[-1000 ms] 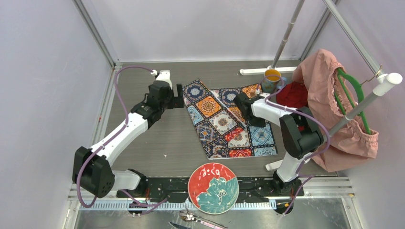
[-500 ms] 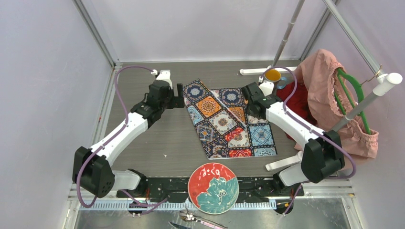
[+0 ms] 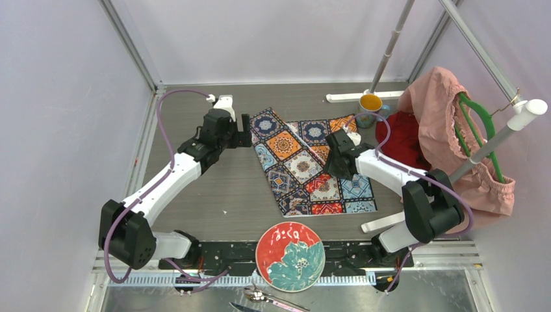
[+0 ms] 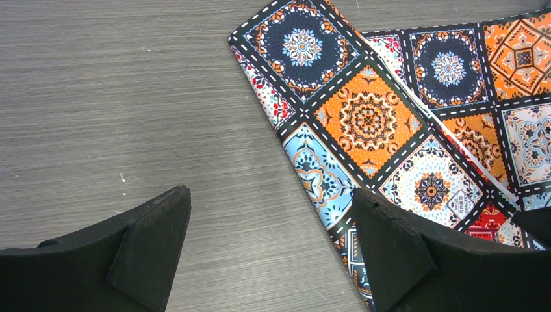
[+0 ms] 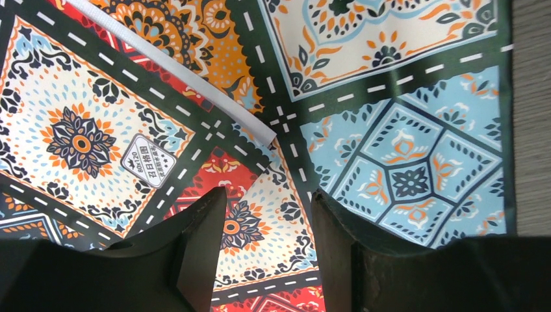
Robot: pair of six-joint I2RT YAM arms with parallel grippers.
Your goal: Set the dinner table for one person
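My right gripper, open, comes down next onto the folded mat's corner where the white edge ends.
The dinner table is a grey-brown wood-grain top. On it lies a colourful tile-patterned mat, partly folded over itself along a diagonal with a white edge showing. My left gripper hangs open at the mat's far left corner. In the left wrist view its fingertips straddle bare table and the mat's edge, holding nothing. My right gripper hovers low over the mat's right half. In the right wrist view it stands open above the pattern, nothing between its fingers.
A round red-and-teal flower plate sits at the near edge between the arm bases. A spoon and knife lie below it. A mug stands at the back right beside red cloth and a pink garment on a rack.
My right gripper has opened from shut and moved from the mat's far right corner toward the near side, over the mat's middle right. The left arm has not moved.
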